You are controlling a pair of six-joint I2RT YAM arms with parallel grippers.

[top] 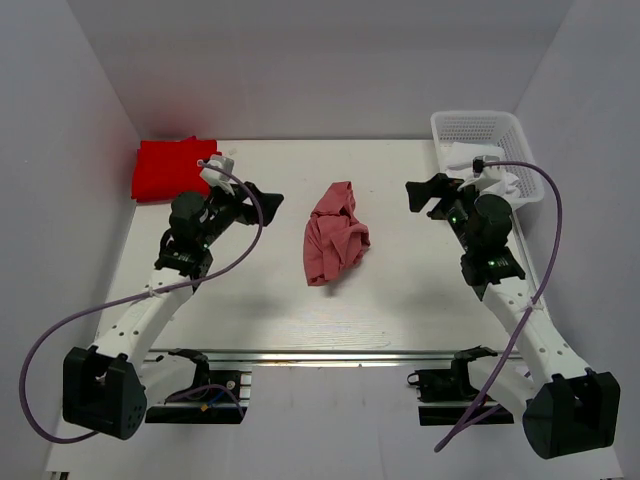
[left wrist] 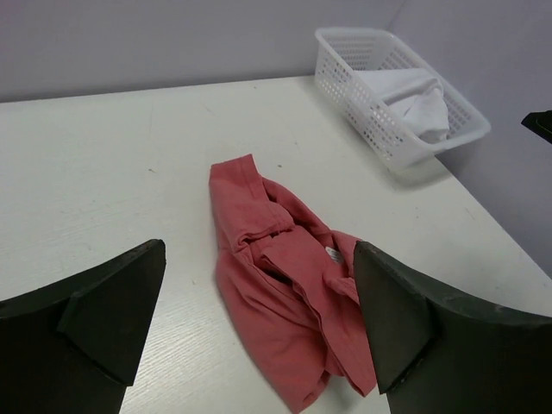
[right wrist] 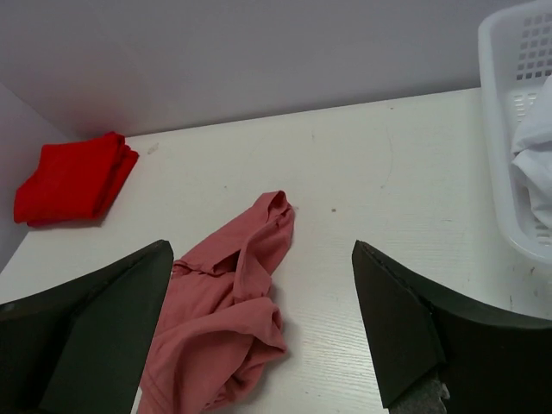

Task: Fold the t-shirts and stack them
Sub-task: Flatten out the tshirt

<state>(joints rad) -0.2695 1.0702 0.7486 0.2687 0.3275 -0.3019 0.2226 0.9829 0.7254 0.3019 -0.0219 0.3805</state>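
Note:
My left gripper should next lower back and across onto the pink t-shirt's hem, which sticks out as a tip (top: pixel 315 280) (left wrist: pixel 299 398) at the heap's near end.
A dusty rose-pink t-shirt (top: pixel 335 236) lies crumpled in a heap at the middle of the table; it also shows in the left wrist view (left wrist: pixel 289 285) and the right wrist view (right wrist: pixel 226 310). A bright red t-shirt (top: pixel 167 168) lies folded at the back left corner, seen too as the red t-shirt (right wrist: pixel 76 177). My left gripper (top: pixel 268 199) hovers open to the left of the pink heap, nothing between its fingers. My right gripper (top: pixel 415 193) hovers open to the right of the heap, also holding nothing.
A white mesh basket (top: pixel 450 127) with white cloth (top: pixel 497 165) in it stands at the back right corner, just behind the right arm. White walls close in the table on the left, back and right. The table's front rail (top: pixel 320 355) runs between the arm bases.

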